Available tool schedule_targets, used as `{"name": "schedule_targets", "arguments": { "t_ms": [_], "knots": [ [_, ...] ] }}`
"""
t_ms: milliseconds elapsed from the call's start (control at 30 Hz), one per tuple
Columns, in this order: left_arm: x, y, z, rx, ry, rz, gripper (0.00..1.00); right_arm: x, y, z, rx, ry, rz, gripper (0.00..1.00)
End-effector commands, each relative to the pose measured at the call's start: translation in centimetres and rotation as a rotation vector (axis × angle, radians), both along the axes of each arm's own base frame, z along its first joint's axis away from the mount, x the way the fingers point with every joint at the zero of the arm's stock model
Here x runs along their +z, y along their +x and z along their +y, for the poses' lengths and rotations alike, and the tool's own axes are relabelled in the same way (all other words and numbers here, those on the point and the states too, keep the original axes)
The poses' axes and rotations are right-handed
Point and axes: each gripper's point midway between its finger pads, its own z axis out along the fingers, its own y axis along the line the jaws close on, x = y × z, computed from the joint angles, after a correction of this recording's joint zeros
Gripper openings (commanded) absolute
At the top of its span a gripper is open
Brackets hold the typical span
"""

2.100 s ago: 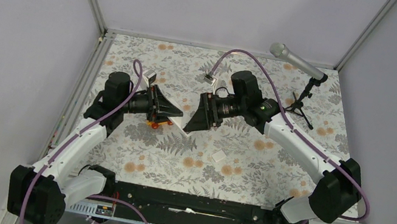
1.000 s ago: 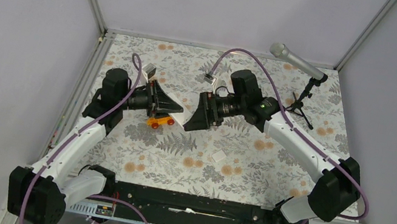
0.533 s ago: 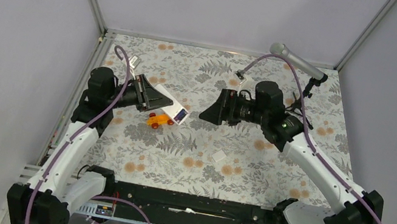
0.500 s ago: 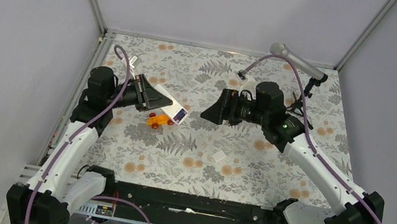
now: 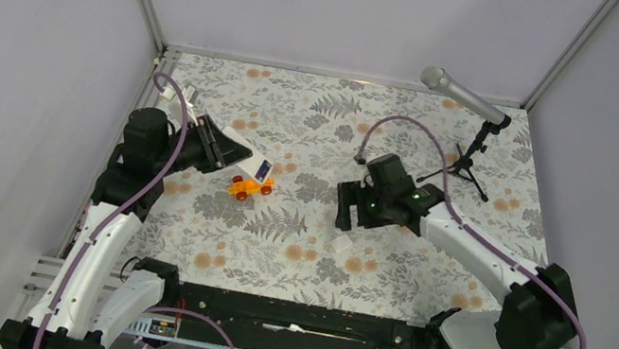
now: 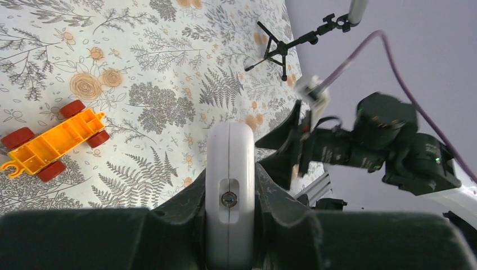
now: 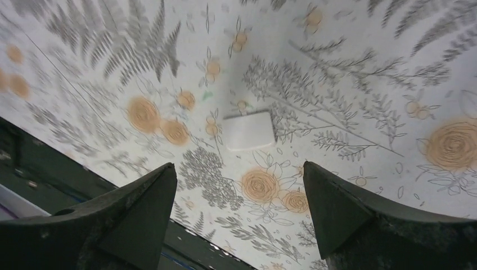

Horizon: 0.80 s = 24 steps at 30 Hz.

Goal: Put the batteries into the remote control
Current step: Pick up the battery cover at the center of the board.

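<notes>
I will next lower my right gripper toward the front bar, with its fingers open astride the flat white square piece [image 5: 341,245] [image 7: 250,131], because the piece lies below and back from the gripper.
My left gripper [image 5: 237,154] is shut on the white remote control [image 5: 252,164] and holds it above the mat at the left. In the left wrist view the remote's narrow edge [image 6: 229,185] sits squeezed between both fingers. A small blue spot [image 5: 264,168] shows at the remote's free end. No loose batteries show in any view. My right gripper [image 5: 345,212] is open and empty, pointing down over a small flat white square piece [image 5: 341,245]. In the right wrist view that piece [image 7: 250,131] lies on the mat beyond the spread fingertips of my gripper [image 7: 239,169].
An orange toy car [image 5: 250,187] with red wheels lies just below the remote and also shows in the left wrist view [image 6: 53,143]. A microphone on a small tripod [image 5: 479,118] stands at the back right. The black front rail [image 5: 290,315] runs along the near edge.
My right gripper has drawn away from the remote, swung down toward the near middle and now hangs open over the white square piece. My left arm has pulled back left with the remote.
</notes>
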Motion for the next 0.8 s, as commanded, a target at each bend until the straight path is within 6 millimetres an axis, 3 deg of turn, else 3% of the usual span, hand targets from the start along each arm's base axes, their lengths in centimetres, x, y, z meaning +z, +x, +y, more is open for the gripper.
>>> {"name": "schedule_targets", "arguments": {
  "t_ms": [0,400,767],
  "knots": [
    [0.6,0.6,0.6,0.038,0.015,-0.053,0.00,-4.3,-3.8,-0.9,0.257,-0.285,0.046,0.89],
    [-0.6,0.9,0.0,-0.002,0.006,0.018,0.00,-7.1,-2.4,0.6,0.304,-0.388,0.034,0.90],
    [-1.2,0.9,-0.1,-0.008,-0.011,0.039,0.00,-9.0,-1.9,1.5,0.282,-0.417,0.095,0.80]
  ]
}}
